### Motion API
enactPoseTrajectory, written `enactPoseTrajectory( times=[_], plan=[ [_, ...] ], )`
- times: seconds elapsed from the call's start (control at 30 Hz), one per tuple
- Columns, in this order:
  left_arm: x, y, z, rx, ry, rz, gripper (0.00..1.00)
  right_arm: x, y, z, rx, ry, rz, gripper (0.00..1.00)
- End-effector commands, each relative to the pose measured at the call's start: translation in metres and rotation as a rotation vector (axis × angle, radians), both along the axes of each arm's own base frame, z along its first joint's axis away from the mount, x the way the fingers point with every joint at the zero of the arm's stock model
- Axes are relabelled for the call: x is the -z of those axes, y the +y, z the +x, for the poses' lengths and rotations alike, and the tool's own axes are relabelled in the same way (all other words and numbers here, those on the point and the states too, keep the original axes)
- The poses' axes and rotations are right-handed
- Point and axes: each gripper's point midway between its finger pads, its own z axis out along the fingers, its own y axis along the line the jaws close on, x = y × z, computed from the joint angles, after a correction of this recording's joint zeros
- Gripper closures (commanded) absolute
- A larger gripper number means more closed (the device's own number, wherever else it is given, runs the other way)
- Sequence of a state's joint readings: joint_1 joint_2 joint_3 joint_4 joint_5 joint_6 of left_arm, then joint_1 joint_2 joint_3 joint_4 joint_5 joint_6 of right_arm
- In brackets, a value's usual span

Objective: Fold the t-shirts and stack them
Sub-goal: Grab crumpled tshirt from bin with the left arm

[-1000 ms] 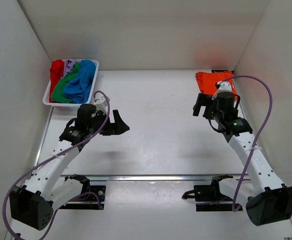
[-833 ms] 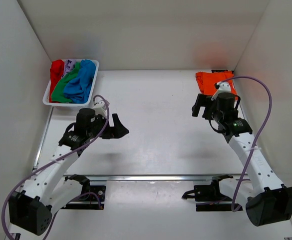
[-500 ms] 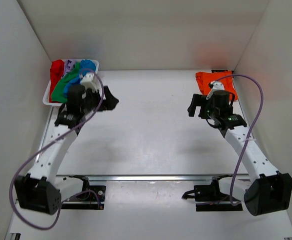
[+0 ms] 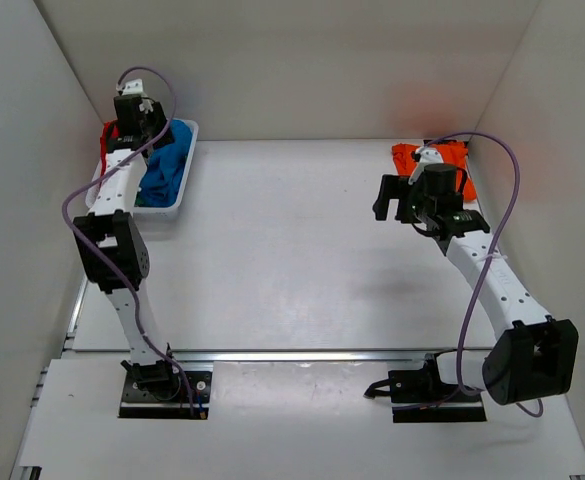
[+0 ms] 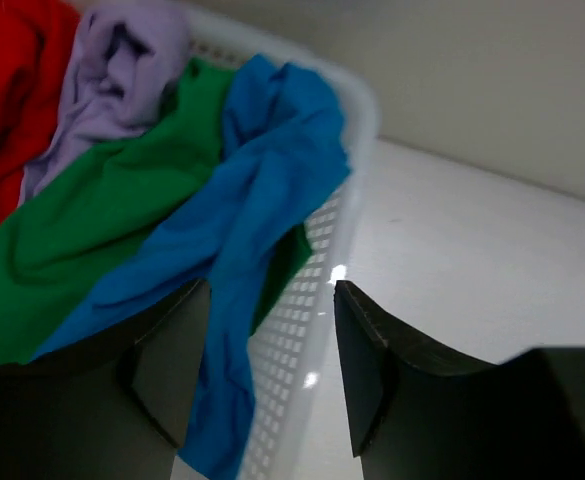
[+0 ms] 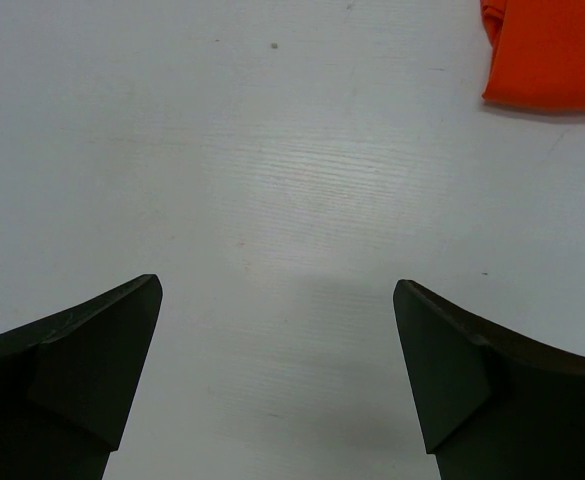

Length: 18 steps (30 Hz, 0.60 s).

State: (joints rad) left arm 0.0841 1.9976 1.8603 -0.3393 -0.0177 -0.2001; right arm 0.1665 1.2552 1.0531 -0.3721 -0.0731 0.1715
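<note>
Blue rests uncovered over green [image 5: 92,230], so the left gripper should next go down into the basket and close on the blue shirt's fold [image 5: 234,312] below its fingers.
A white basket [image 4: 177,205] at the far left holds loose t-shirts: red [image 5: 2,90], pale lilac [image 5: 112,70], green [image 5: 92,230] and blue [image 5: 262,190]. The blue shirt [image 4: 167,165] lies inside the basket's rim [image 5: 357,110]. My left gripper [image 5: 270,300] hovers open over that rim, with the blue shirt's hanging end and the basket wall between its jaws; it shows in the top view [image 4: 144,128] above the basket. A folded orange t-shirt [image 4: 452,158] lies at the far right. My right gripper [image 6: 277,300] is open and empty above bare table, left of the orange shirt [image 6: 552,50].
White walls enclose the table on the left, back and right. The basket stands against the left wall and the orange shirt near the right wall. The right arm [image 4: 482,270] reaches along the right side, partly covering the orange shirt.
My left arm swung from the middle-left of the table up and back to the basket, its gripper now over the rim. My right gripper shifted slightly back and left.
</note>
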Motion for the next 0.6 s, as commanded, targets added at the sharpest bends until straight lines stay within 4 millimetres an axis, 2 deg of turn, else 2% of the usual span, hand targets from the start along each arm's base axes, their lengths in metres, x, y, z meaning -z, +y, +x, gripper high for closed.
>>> enactPoseTrajectory(
  times=[0.0, 0.2, 0.27, 0.33, 0.37, 0.43, 0.47, 0.5, 0.53, 0.57],
  plan=[
    [0.018, 0.023, 0.001, -0.049, 0.086, -0.002, 0.36, -0.025, 0.002, 0.015, -0.018, -0.075, 0.011, 0.01],
    [0.092, 0.024, 0.008, -0.044, 0.23, 0.013, 0.34, -0.013, 0.003, 0.019, -0.015, -0.057, 0.028, 0.01],
    [0.103, 0.026, 0.009, -0.05, 0.248, 0.005, 0.36, -0.007, 0.002, 0.019, -0.009, -0.042, 0.022, 0.01],
    [0.111, 0.026, 0.011, -0.05, 0.257, 0.002, 0.71, -0.005, 0.004, 0.02, -0.018, -0.038, 0.014, 0.01],
    [0.111, 0.027, 0.012, -0.053, 0.261, -0.013, 1.0, -0.002, 0.004, 0.019, -0.016, -0.028, 0.015, 0.0],
    [0.094, 0.028, 0.015, -0.064, 0.231, -0.034, 1.0, -0.002, 0.004, 0.02, -0.012, -0.025, 0.012, 0.01],
    [0.078, 0.028, 0.014, -0.095, 0.206, -0.026, 1.0, -0.004, 0.009, 0.02, -0.025, -0.029, 0.016, 0.01],
    [0.05, 0.03, 0.012, -0.112, 0.155, -0.024, 1.0, -0.003, 0.01, 0.02, -0.025, -0.028, 0.015, 0.01],
    [0.034, 0.027, 0.009, -0.136, 0.128, -0.001, 1.0, -0.003, 0.01, 0.021, -0.019, -0.029, 0.016, 0.01],
    [-0.006, 0.02, 0.004, -0.149, 0.048, 0.023, 1.0, -0.001, 0.012, 0.021, -0.02, -0.021, 0.012, 0.0]
  ],
)
